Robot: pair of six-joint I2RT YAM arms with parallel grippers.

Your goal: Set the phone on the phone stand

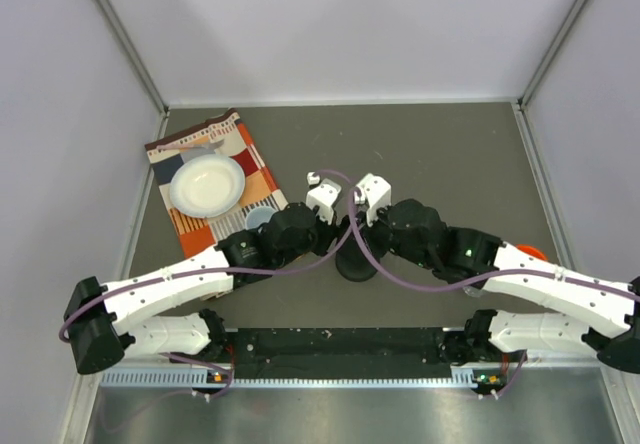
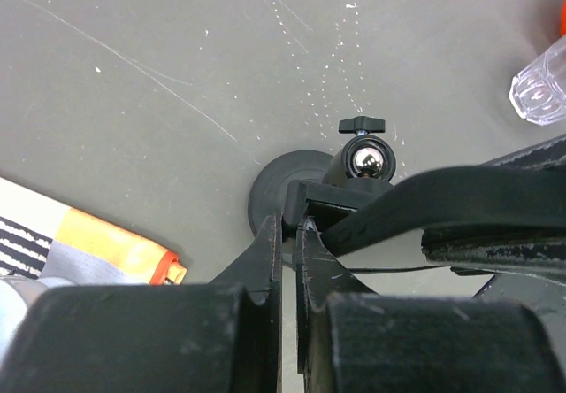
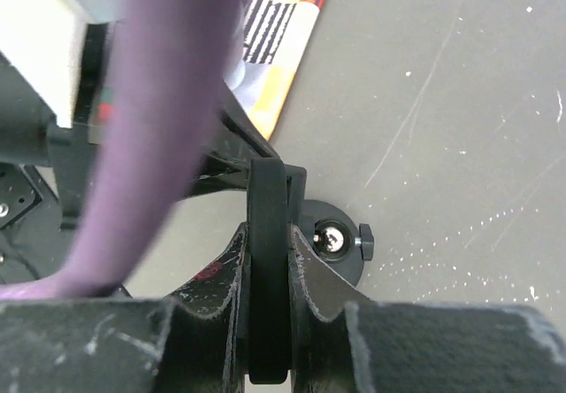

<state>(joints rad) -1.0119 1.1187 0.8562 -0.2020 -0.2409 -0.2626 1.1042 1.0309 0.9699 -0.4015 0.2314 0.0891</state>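
Note:
The phone (image 3: pixel 267 278) should ease outward across the table in my right gripper, staying against the stand's bracket (image 3: pixel 297 185), and my gripper should then open to release it, since the bracket already backs it.
The phone stand (image 2: pixel 281 188) has a round black base, a shiny ball joint and a small knob. It stands mid-table, between the two arms in the top view (image 1: pixel 357 268). My left gripper (image 2: pixel 290 227) is closed to a thin slit, its tips pinching the stand's bracket. My right gripper (image 3: pixel 269 234) is shut on the phone (image 3: pixel 267 278), held on edge right beside the stand (image 3: pixel 334 244). In the left wrist view the phone (image 2: pixel 460 196) crosses as a dark band resting against the bracket. In the top view both grippers meet over the stand, and the phone is hidden there.
An orange-checked cloth (image 1: pixel 230 154) with a white bowl (image 1: pixel 207 185) and a small cup (image 1: pixel 258 218) lies at the back left. An orange object (image 1: pixel 531 252) lies by the right arm. A clear plastic piece (image 2: pixel 539 83) shows past the stand. Grey walls enclose the table.

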